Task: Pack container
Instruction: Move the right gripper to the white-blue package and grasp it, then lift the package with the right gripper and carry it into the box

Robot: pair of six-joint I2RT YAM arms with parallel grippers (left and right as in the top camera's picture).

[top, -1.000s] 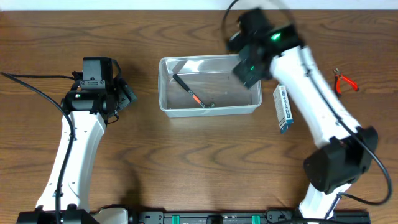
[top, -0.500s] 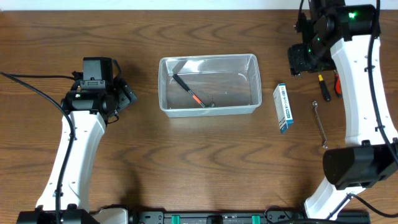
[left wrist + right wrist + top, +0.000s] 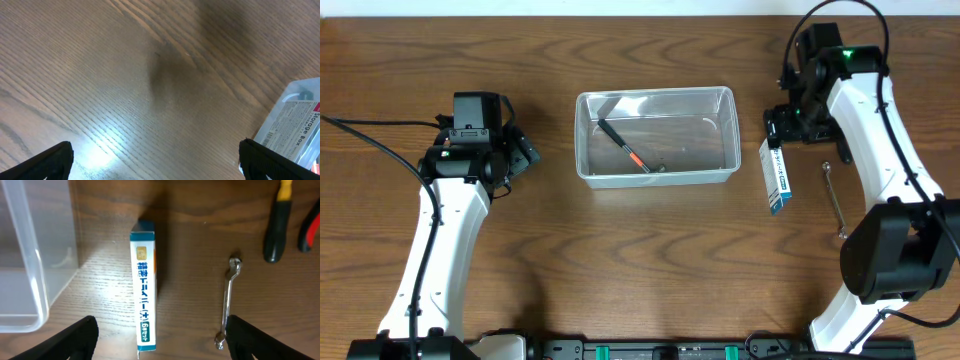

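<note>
My right gripper lowers onto the printed middle of the blue-and-white box [image 3: 776, 175] [image 3: 144, 290] next and closes, as the box lies below it, lengthwise between the spread fingers.
The container [image 3: 655, 93] is a clear plastic tub at the table's middle, with a black tool with an orange band [image 3: 624, 148] lying inside. Its corner shows in the right wrist view [image 3: 30, 255] and its labelled edge in the left wrist view [image 3: 297, 117]. My right gripper [image 3: 782, 128] hovers open over the far end of a blue-and-white box [image 3: 776, 175], just right of the container. The box [image 3: 144, 290] lies lengthwise between the spread fingers of that gripper [image 3: 160, 345], untouched. My left gripper [image 3: 525, 150] stands open and empty left of the container, over bare wood [image 3: 155, 165].
A small silver wrench [image 3: 833, 200] lies right of the box, close to my right finger [image 3: 227, 300]. A black-and-yellow screwdriver [image 3: 277, 220] and red-handled pliers [image 3: 310, 227] lie farther back right. The right arm crosses above them in the overhead view.
My right arm swung from over the container out to the right, then back to above the box's far end. Its jaws spread wider. The left arm stayed still.
</note>
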